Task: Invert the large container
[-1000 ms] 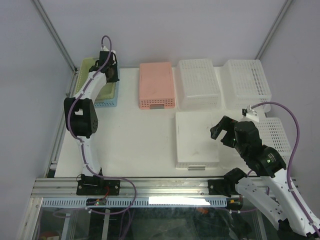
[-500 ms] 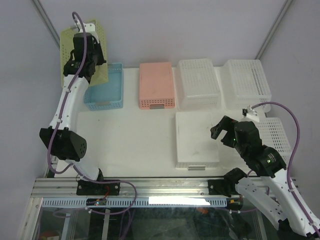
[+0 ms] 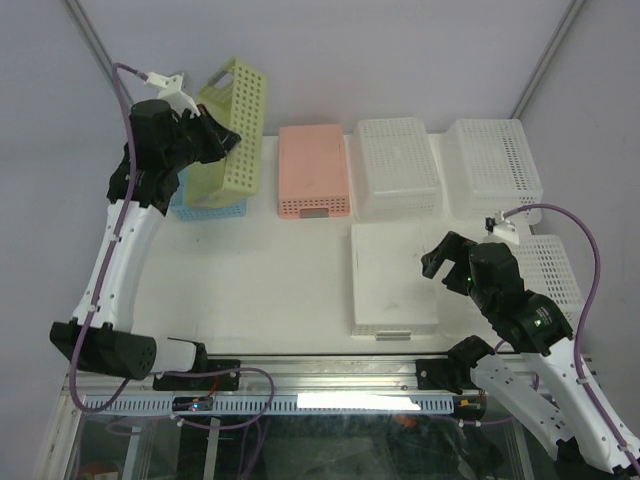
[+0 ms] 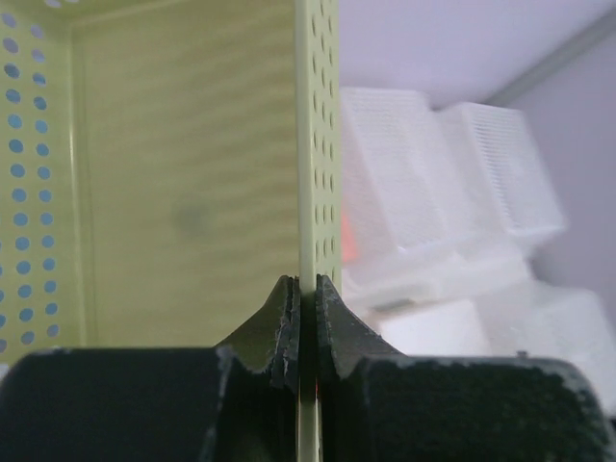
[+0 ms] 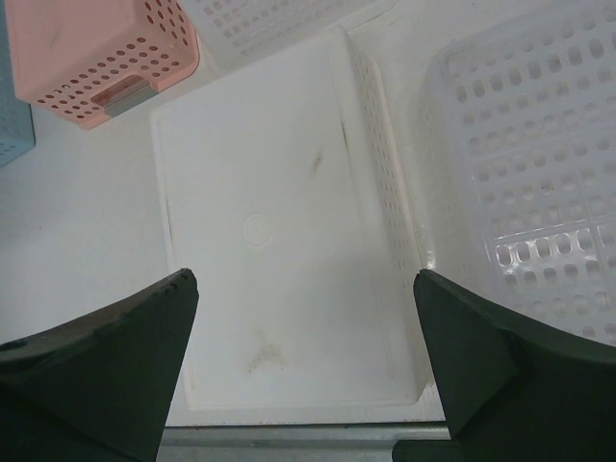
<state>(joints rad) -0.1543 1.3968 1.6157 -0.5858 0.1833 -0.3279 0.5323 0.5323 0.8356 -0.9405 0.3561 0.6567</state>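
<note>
The tabletop beside the white upturned container is bare, so I will move my left gripper back and down to it and let go of the large container's green side there.
The large yellow-green perforated container (image 3: 240, 130) is lifted at the back left and stands on its side, above the blue basket (image 3: 205, 208). My left gripper (image 3: 222, 143) is shut on its wall. In the left wrist view the pads (image 4: 332, 303) pinch the thin green wall (image 4: 318, 144), with the container's inside to the left. My right gripper (image 3: 445, 265) is open and empty. It hovers over a white upturned container (image 3: 393, 275), which also fills the right wrist view (image 5: 269, 241) between the fingertips of the right gripper (image 5: 305, 279).
A pink upturned basket (image 3: 313, 170) sits at the back centre. Two white upturned baskets (image 3: 397, 165) (image 3: 493, 165) sit at the back right. Another white basket (image 3: 550, 270) stands at the right edge, beside my right arm.
My left arm has lifted the yellow-green container out of the blue basket, swung it to the right and tipped it onto its side. The right arm has not moved.
</note>
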